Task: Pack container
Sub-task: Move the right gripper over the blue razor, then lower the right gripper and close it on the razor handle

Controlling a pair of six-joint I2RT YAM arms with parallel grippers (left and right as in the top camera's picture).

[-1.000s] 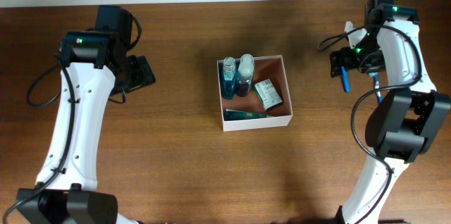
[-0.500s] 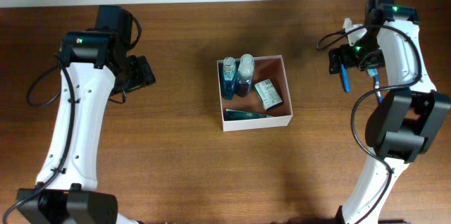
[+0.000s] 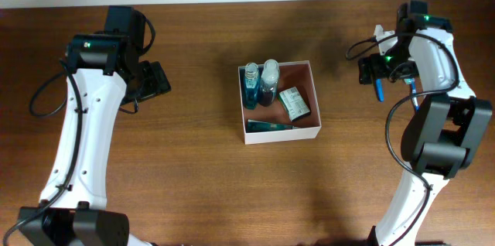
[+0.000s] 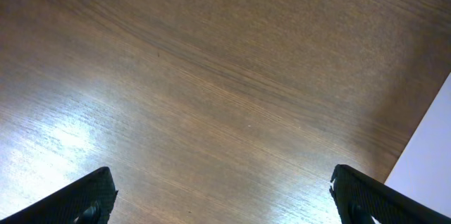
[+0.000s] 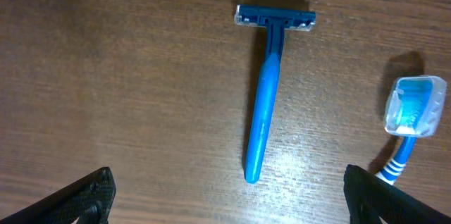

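The blue razor (image 5: pixel 266 97) is lying flat below the robot's open right fingers with its handle end between them, so the right gripper needs to move down onto the handle next.
The container (image 3: pixel 283 135) is a square white-walled box with a pinkish-brown inside at the table's middle. It holds two blue bottles (image 3: pixel 259 83), a green-and-white soap box (image 3: pixel 294 103) and a teal tube (image 3: pixel 269 124). A blue razor (image 5: pixel 266 97) lies flat on the table, head pointing away; it also shows in the overhead view (image 3: pixel 378 88). My right gripper (image 5: pixel 236 206) is open and empty just above the razor's handle end, at the far right in the overhead view (image 3: pixel 370 70). My left gripper (image 4: pixel 224 203) is open and empty over bare wood at the far left (image 3: pixel 155 80).
A blue-and-white toothbrush with a clear cap (image 5: pixel 412 108) lies just right of the razor, partly under my right arm in the overhead view (image 3: pixel 414 91). The container's white wall (image 4: pixel 430 153) shows at the right of the left wrist view.
My right gripper has shifted slightly to the left over the razor. The left arm and the container's contents have not moved.
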